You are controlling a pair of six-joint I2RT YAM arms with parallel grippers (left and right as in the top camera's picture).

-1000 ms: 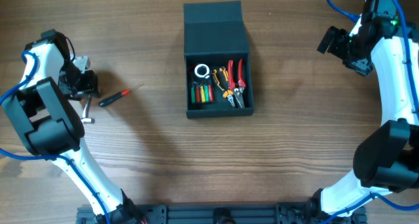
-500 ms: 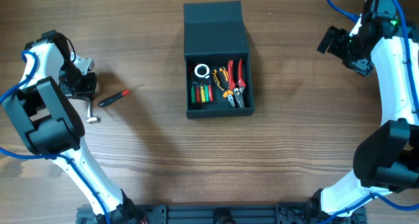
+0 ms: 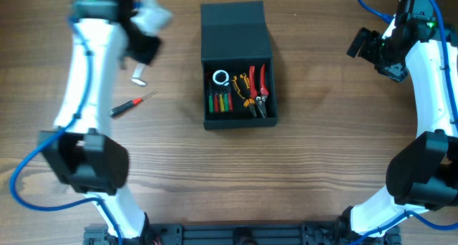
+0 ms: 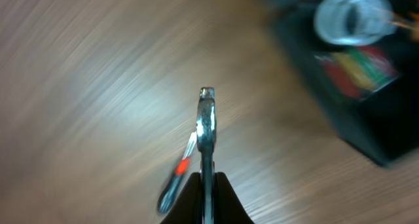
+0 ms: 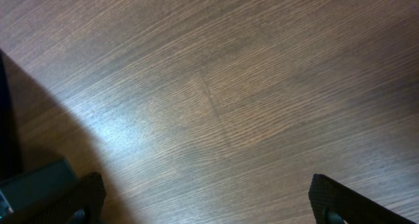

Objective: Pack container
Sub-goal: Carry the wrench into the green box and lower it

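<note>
The left gripper next carries the silver tool (image 4: 207, 129) over the open container, then turns and carries it down.
The container (image 3: 237, 119) is a dark box lying open at the table's middle, its flap lid (image 3: 232, 29) folded back. Inside it lie a white roll (image 3: 220, 77), red and orange pliers (image 3: 255, 91) and small coloured pieces (image 3: 220, 102). My left gripper (image 3: 141, 62) hangs above the table left of the lid, shut on a slim silver metal tool (image 4: 207, 129) that sticks out ahead of the fingers. A red-handled screwdriver (image 3: 127, 106) lies on the wood below it. My right gripper (image 3: 366, 50) is open at the far right with nothing in it.
In the left wrist view the container (image 4: 366, 129) and white roll (image 4: 350, 19) show blurred at the upper right, the screwdriver (image 4: 171, 186) beside the jaws. The right wrist view shows bare wood between wide-set fingers (image 5: 85, 191).
My left gripper closed on the silver tool at the far left, lifted it and swung up and right towards the container. The screwdriver and the right arm stayed put.
</note>
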